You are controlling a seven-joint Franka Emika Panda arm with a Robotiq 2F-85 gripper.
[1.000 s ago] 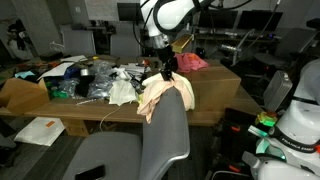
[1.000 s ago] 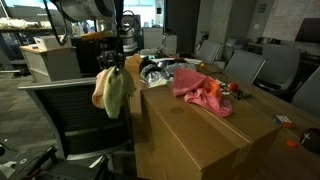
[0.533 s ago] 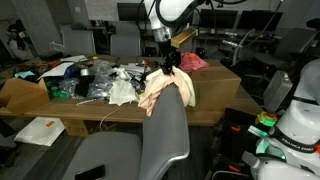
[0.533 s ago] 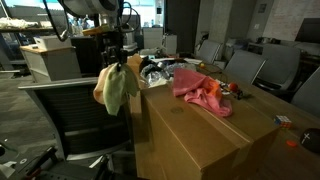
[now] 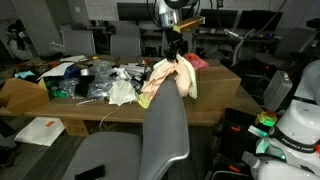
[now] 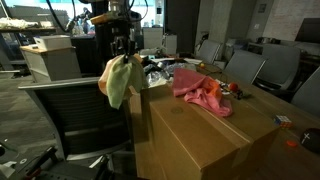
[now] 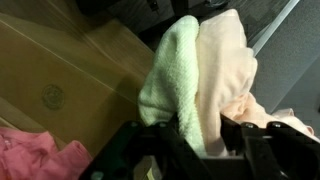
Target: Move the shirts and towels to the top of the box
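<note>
The bundle still hangs past the table's edge, so next my gripper will rise, carry it over the table top beside the pink shirt and release it.
My gripper point(image 5: 176, 52) is shut on a bundle of a pale green towel point(image 7: 175, 80) and a cream shirt point(image 7: 232, 75). The bundle hangs in the air just beside the near edge of the big wooden table point(image 6: 200, 135). It shows in both exterior views point(image 5: 168, 78) point(image 6: 118, 80). A pink shirt point(image 6: 200, 90) lies on top of a large cardboard box, also visible in an exterior view point(image 5: 193, 62) and the wrist view point(image 7: 35, 155). More cloth and clutter point(image 5: 118, 88) lie on the table too.
A grey office chair point(image 5: 160, 130) stands right under the hanging bundle; its back shows in an exterior view point(image 6: 75, 115). The table point(image 5: 60, 105) holds clear plastic bags, papers and a small cardboard box point(image 5: 22, 92). More chairs point(image 6: 265, 70) stand behind.
My gripper has lifted the towel and shirt bundle higher and moved it toward the table. The pink shirt has not moved.
</note>
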